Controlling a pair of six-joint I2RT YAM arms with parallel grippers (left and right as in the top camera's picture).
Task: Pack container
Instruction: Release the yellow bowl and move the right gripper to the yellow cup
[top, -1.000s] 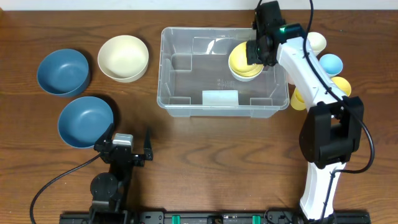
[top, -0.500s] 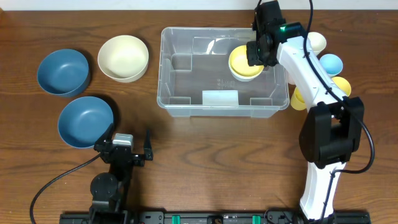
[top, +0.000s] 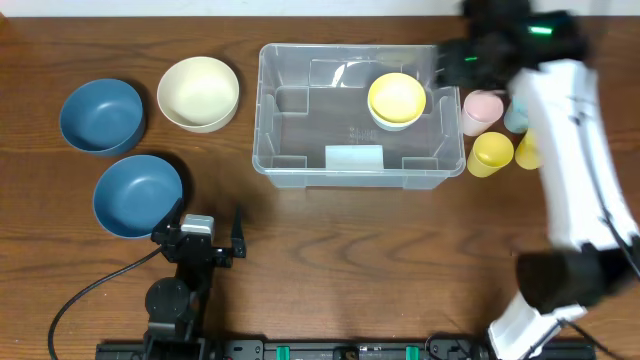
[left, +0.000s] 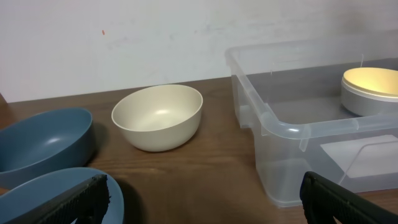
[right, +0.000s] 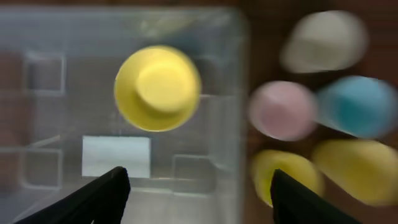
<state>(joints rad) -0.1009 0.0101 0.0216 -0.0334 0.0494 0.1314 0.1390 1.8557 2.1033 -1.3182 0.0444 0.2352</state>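
The farther yellow cup stands unpacked below, so next my right gripper swings to its right in the overhead view, back and down onto its rim (top: 535, 146) (right: 380, 175).
The clear container (top: 300, 150) stands at mid-table. Inside its right far part a yellow bowl (top: 397, 97) sits nested on a white bowl. My right gripper (top: 462, 62) is blurred, raised above the container's right far corner, open and empty. In the right wrist view the yellow bowl (right: 157, 87) lies in the container (right: 239, 93) below the open fingers (right: 199, 199). My left gripper (top: 205, 245) is open and empty, low by the front edge. Its view (left: 205, 208) shows the container (left: 280, 127) and the yellow bowl (left: 371, 78).
A cream bowl (top: 198, 92) and two blue bowls (top: 100, 115) (top: 138, 195) sit left of the container. Pink (top: 483, 110), yellow (top: 490, 153) and blue (top: 515, 118) cups stand right of it; a cream cup (right: 323, 40) shows in the right wrist view.
My right gripper has let go of the yellow bowl, which stays in the container, and has lifted and swung to the right. The left arm has not moved.
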